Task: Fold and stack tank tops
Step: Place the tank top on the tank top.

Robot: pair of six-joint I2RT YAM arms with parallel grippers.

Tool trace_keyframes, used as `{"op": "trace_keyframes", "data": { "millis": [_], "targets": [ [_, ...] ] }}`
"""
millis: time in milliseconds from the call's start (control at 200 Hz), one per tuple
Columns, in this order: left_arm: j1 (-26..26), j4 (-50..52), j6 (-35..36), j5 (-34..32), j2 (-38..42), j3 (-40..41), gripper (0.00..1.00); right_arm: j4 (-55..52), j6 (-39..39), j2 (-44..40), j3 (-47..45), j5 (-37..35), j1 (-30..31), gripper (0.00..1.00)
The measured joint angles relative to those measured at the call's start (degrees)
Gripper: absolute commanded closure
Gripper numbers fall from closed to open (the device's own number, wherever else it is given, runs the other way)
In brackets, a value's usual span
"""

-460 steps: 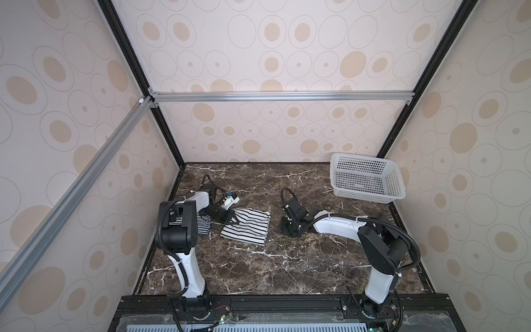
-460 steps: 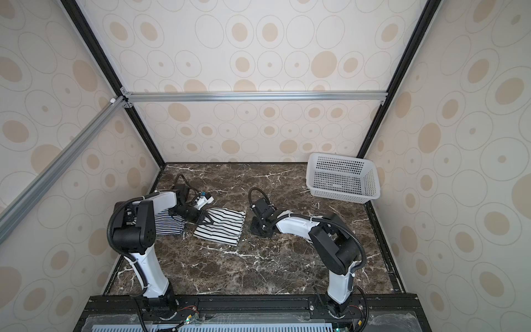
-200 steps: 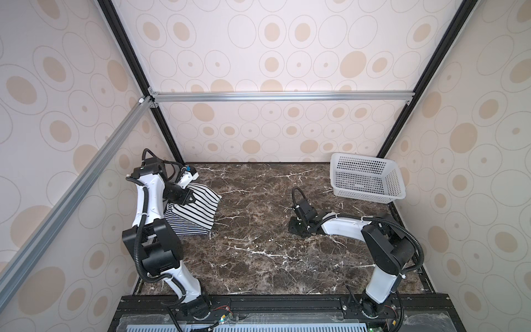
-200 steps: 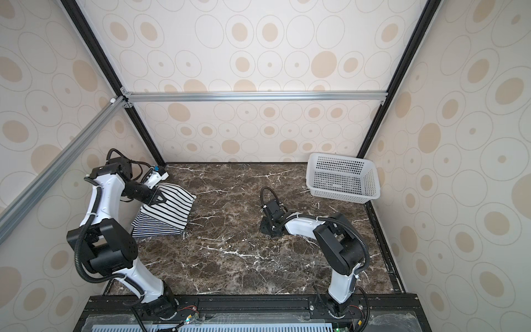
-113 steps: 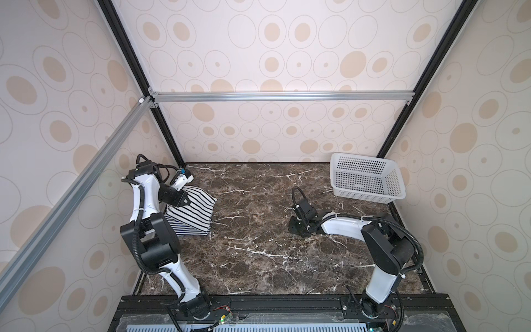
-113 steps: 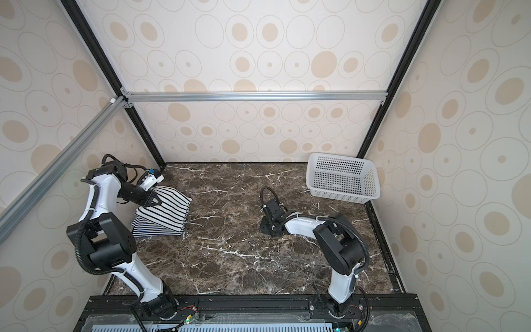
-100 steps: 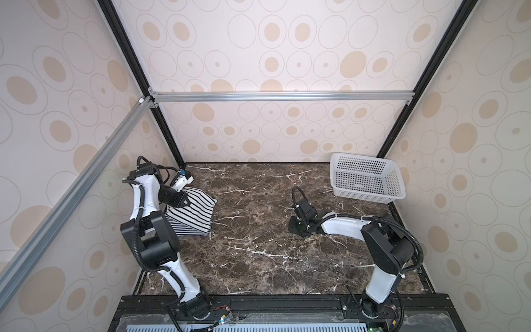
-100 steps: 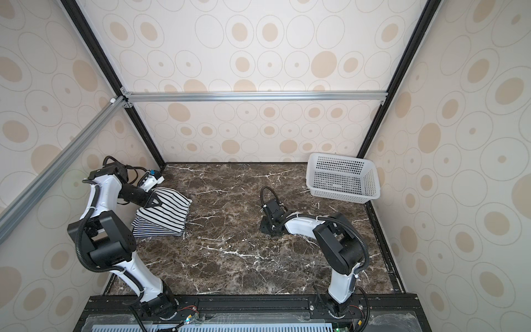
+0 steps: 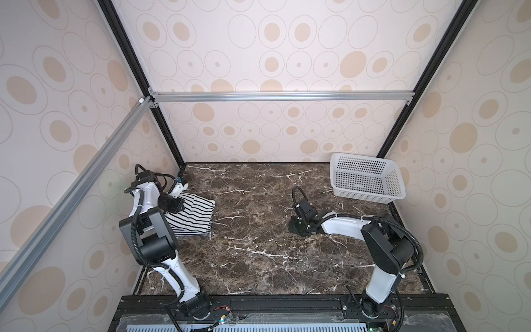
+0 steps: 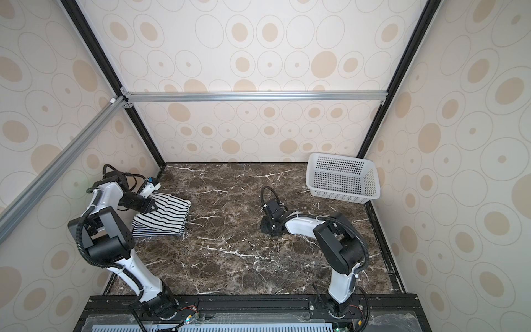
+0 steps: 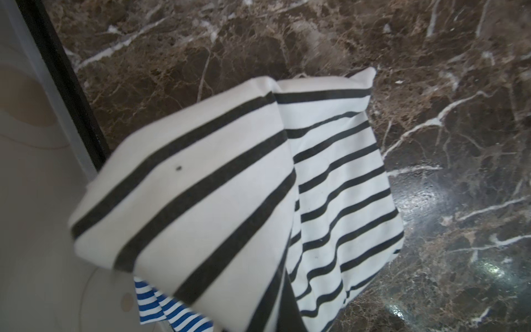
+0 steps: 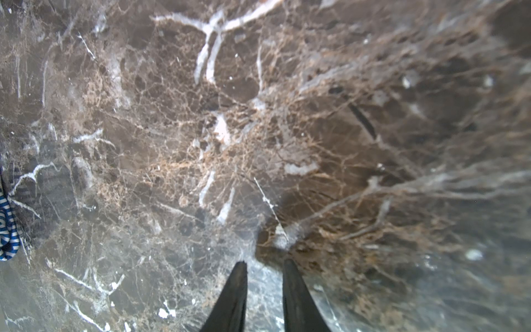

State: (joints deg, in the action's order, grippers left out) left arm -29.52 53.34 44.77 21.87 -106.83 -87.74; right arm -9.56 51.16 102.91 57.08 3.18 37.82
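Observation:
I should next lower my left gripper toward the patterned wall and release the wide-striped top's raised edge over the narrow-striped top's corner [image 10: 138, 228] [image 11: 152, 304], which lies below it, nearer the wall.
The white tank top with wide-spaced black stripes [image 9: 198, 211] [image 10: 169, 211] [image 11: 235, 184] is folded and draped at the table's far left. It lies over the narrow-striped tank top [image 10: 149, 230] [image 11: 169, 309], which shows only as a strip at the near edge. My left gripper [image 9: 175, 205] [image 10: 150, 205] is shut on the left edge of the wide-striped top and holds that edge raised. Cloth hides its fingers in the left wrist view. My right gripper [image 9: 296, 227] [image 10: 265, 227] [image 12: 264, 266] sits low over bare marble mid-table. Its jaws stand slightly apart with nothing between them.
A white perforated basket [image 9: 369, 197] [image 10: 343, 196] stands at the back right corner. The black frame post and the patterned wall [image 11: 34, 161] run close beside the tops on the left. Dark marble table [image 9: 258, 258] lies between the two arms.
My left arm carried the wide-striped top from mid-table to the far left, onto the narrow-striped one, and has since lowered it slightly. The right gripper drew back a little, then stayed put.

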Motion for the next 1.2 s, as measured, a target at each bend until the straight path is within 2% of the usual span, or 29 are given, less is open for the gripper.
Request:
{"op": "trace_keyframes", "data": {
  "millis": [310,360,385,425,475,715,840,890,945,1085,1200],
  "targets": [
    [-2.69,-5.09,-1.88,-3.65,0.00,3.06,1.00,-0.22,-0.02,0.11,0.17,0.02,-0.02,0.75],
    [-2.86,-5.66,-2.08,-4.37,0.00,3.56,0.89,-0.22,-0.02,0.11,0.17,0.02,-0.02,0.75],
    [-2.86,-5.97,-2.14,-4.70,0.00,3.76,0.78,-0.22,-0.02,0.11,0.17,0.02,-0.02,0.75],
    [-2.86,-6.58,-2.36,-5.64,0.00,4.07,0.67,-0.22,-0.02,0.11,0.17,0.02,-0.02,0.75],
    [-2.84,-7.80,-3.37,-7.02,0.00,4.61,0.58,-0.22,-0.02,0.11,0.17,0.02,-0.02,0.75],
    [-2.91,-16.61,-6.16,-14.86,3.69,10.16,0.50,-0.24,-0.07,0.11,0.22,0.09,-0.02,0.75],
    [-2.91,-20.85,-7.50,-16.24,9.57,12.63,0.55,-0.26,-0.07,0.17,0.28,0.17,-0.02,0.75],
    [-2.91,-21.94,-8.26,-15.89,11.23,12.55,0.61,-0.48,-0.07,0.28,0.50,0.20,-0.04,0.75],
    [-2.91,-22.21,-8.41,-15.10,11.93,12.02,0.72,-0.55,-0.09,0.48,0.76,0.20,-0.04,0.75],
    [-2.91,-20.85,-9.60,-11.89,8.55,9.35,0.90,-0.92,-0.09,0.72,1.20,0.20,-0.04,0.75],
    [-2.86,-20.04,-10.51,-10.12,3.65,8.57,0.91,-0.98,-0.09,0.72,1.22,0.20,-0.09,0.75]
  ]
}}
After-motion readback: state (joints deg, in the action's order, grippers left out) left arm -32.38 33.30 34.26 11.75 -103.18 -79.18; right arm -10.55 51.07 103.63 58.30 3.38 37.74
